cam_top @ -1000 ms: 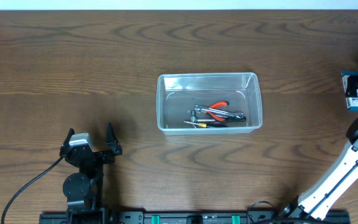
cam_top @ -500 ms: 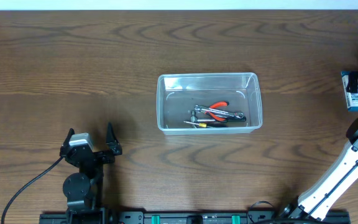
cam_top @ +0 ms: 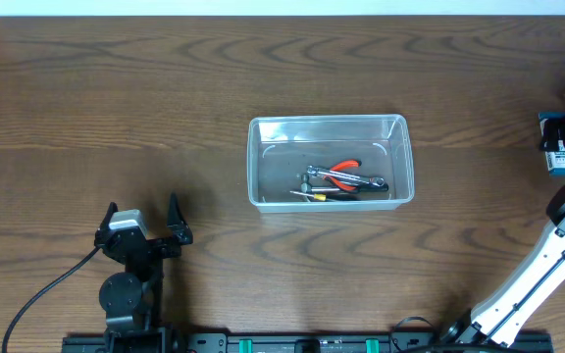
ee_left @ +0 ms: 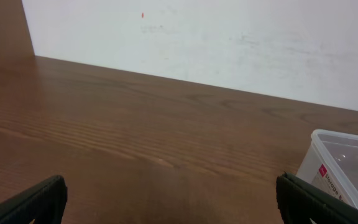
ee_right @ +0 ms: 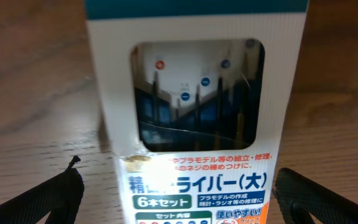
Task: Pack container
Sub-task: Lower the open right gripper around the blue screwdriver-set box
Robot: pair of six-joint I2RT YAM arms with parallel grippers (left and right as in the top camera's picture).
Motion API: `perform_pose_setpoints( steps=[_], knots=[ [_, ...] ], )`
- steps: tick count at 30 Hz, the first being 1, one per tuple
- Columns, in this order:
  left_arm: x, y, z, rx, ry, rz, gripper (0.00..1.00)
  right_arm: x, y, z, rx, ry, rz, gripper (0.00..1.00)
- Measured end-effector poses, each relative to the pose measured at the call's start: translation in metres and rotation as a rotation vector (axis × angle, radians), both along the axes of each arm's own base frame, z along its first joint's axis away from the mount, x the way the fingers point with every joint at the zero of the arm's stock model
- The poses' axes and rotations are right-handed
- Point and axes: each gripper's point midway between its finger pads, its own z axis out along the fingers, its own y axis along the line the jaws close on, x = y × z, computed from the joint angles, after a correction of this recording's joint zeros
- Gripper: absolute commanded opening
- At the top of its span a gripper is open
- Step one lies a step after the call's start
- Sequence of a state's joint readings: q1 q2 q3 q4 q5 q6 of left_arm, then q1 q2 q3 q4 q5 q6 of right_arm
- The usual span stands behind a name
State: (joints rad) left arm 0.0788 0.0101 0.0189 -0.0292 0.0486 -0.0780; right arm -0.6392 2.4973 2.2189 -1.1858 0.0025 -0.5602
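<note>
I need to lower my right gripper around the printed half of the blue-and-white box next. The box lies below it, and a gap on each side of the box leaves room for both fingers.
The clear plastic container [cam_top: 330, 126] stands in the middle of the table. It holds red-handled pliers [cam_top: 343, 169], a metal wrench [cam_top: 346, 182] and a small screwdriver. A corner of the container [ee_left: 347, 171] shows at the right of the left wrist view. My left gripper [cam_top: 143, 212] rests open near the front left, well clear of the tub, and its fingers [ee_left: 30, 202] have only bare wood between them. My right gripper [ee_right: 182, 208] is open at the far right edge. It straddles a blue-and-white screwdriver box [ee_right: 197, 93] that lies on the table, with a gap on each side.
The blue-and-white box [cam_top: 563, 147] lies close to the table's right edge. The right arm's white link [cam_top: 542, 270] slants across the front right corner. A white wall [ee_left: 229, 43] runs behind the table's far edge. A black cable [cam_top: 47, 294] trails from the left arm.
The right gripper has lowered slightly over the box at the right edge. The left arm and the container have not moved.
</note>
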Motion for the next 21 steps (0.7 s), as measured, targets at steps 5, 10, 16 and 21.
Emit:
perform_pose_setpoints(
  steps=[5,10,16,21],
  knots=[
    [0.0,0.0,0.0,0.0,0.0,0.0,0.98,-0.0062,-0.0074,-0.0001,0.002,0.001,-0.018,0.99],
    [0.0,0.0,0.0001,0.0,0.0,0.0,0.98,-0.009,-0.0108,0.0,0.01,-0.005,-0.029,0.99],
    [0.0,0.0,0.0,0.0,0.0,0.0,0.98,-0.0079,-0.0103,0.0002,0.015,-0.011,-0.028,0.99],
    [0.0,0.0,0.0,0.0,0.0,0.0,0.98,-0.0057,-0.0087,-0.0002,0.024,-0.021,-0.015,0.99]
  ],
)
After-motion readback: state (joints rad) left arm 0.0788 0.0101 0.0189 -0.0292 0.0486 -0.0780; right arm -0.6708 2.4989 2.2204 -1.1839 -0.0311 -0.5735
